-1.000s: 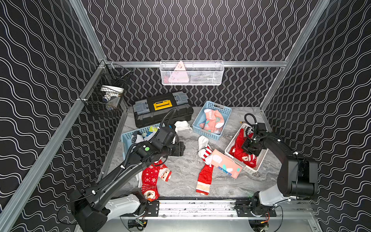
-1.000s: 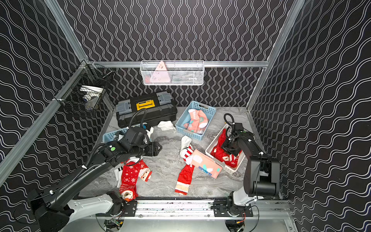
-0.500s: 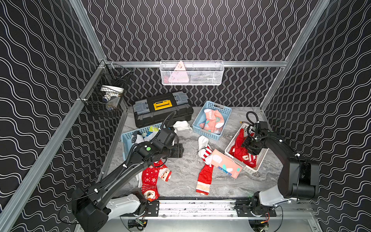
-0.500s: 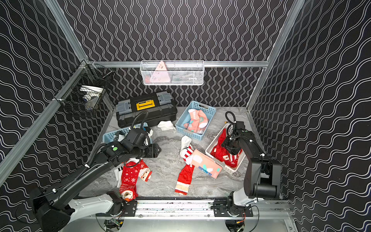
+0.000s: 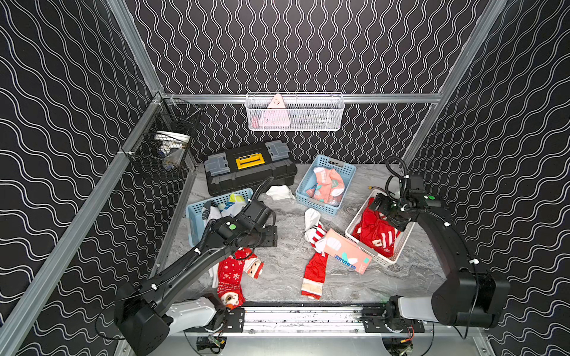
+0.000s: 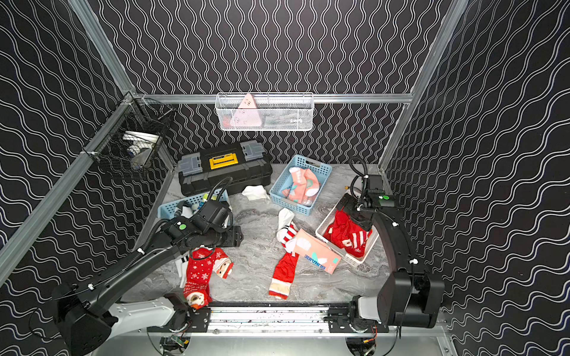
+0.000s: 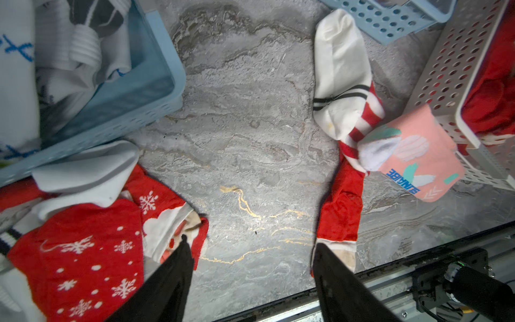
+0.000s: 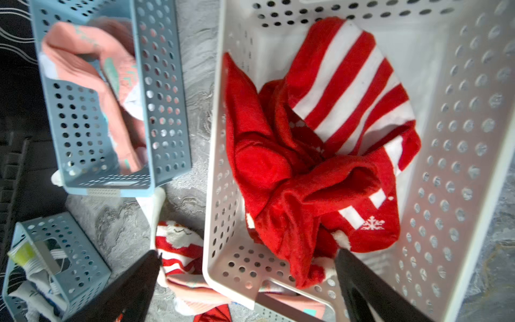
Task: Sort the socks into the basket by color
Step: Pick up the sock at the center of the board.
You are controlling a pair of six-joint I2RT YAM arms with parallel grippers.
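Next I need to lower and draw back my left gripper to close on the Santa-face end of the red Christmas sock [image 7: 186,230], because that end sticks out onto bare table.
My right gripper [image 8: 248,252] hangs open over the white basket [image 5: 382,257], with nothing between its fingers. Red and red-white striped socks [image 8: 306,167] lie heaped in that basket. My left gripper [image 7: 250,242] is open above bare table, between a red Christmas sock [image 5: 229,274] and a long red-white striped sock [image 5: 314,262]. A salmon-pink sock [image 5: 345,254] leans on the white basket's wall. One white sock [image 5: 311,215] overlaps the striped one, and a second white sock [image 5: 279,192] lies by the toolbox. A far blue basket [image 5: 317,205] holds pink socks. A left blue basket [image 5: 191,222] holds white ones.
A black toolbox [image 5: 249,169] with a yellow handle stands at the back. A white wire basket [image 5: 294,112] hangs on the back wall and a black one [image 5: 166,148] on the left wall. The metal rail [image 5: 305,317] runs along the table's front edge.
My right gripper has opened above the white basket, and the red sock it held now lies in the heap. My left arm has shifted slightly toward the front.
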